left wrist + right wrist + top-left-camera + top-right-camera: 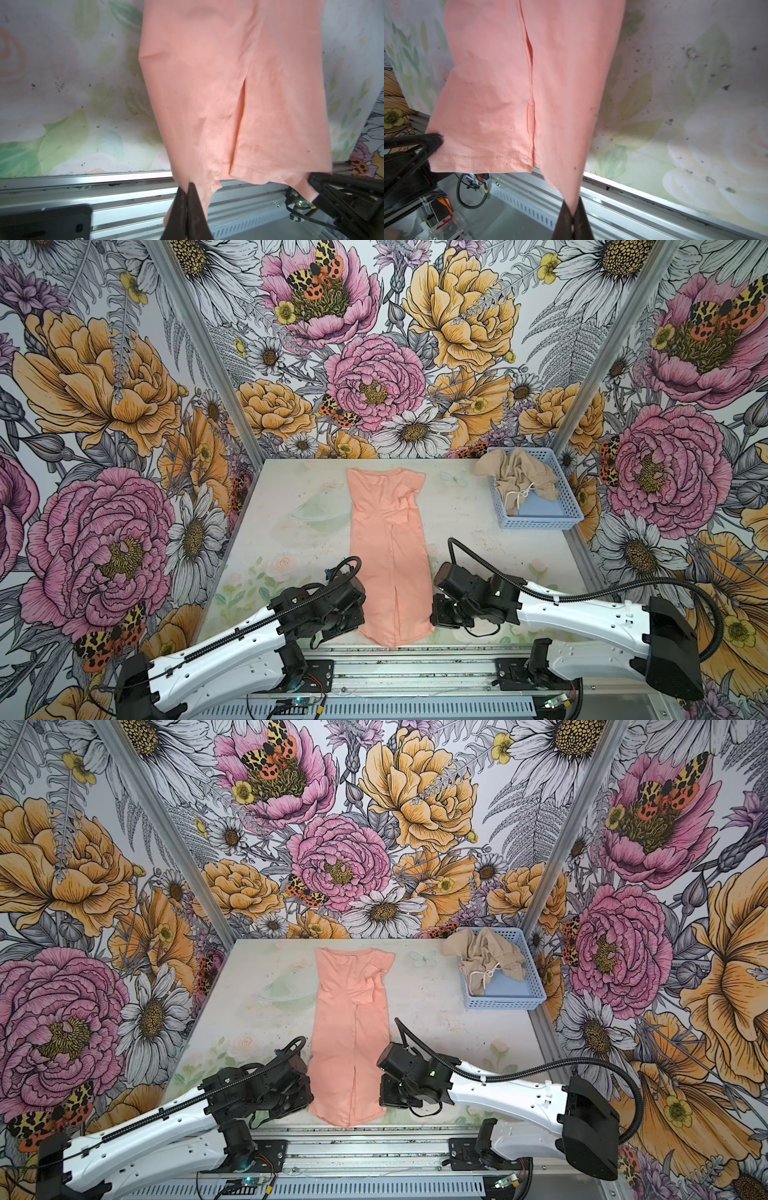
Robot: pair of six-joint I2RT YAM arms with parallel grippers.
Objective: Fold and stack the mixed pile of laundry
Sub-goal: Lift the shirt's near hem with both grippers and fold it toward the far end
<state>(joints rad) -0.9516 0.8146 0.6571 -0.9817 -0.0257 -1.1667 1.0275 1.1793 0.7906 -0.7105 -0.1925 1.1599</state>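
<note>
Both sides of the shirt are already folded in, so my left gripper needs to carry the hem corner outward onto the shirt's middle (366,533) and let go of it.
The salmon-peach T-shirt (388,547) (353,1027) lies lengthwise down the middle of the table as a narrow strip, with both sides folded in and a sleeve showing at the far right. Its near hem lifts off the table edge. My left gripper (360,623) (188,185) is shut on the hem's left corner. On the right corner my right gripper (432,621) (572,204) is pinched shut too. In the wrist views the shirt (239,83) (519,83) stretches away from the closed jaws. The beige-tan garment (515,481) (484,959) with a white drawstring sits bunched in the basket.
The light blue perforated basket (540,524) (505,1004) stands at the table's far right corner. The pale floral table top (291,531) is boxed in by flowered walls on three sides. A metal rail (415,659) runs along the near edge under both arms.
</note>
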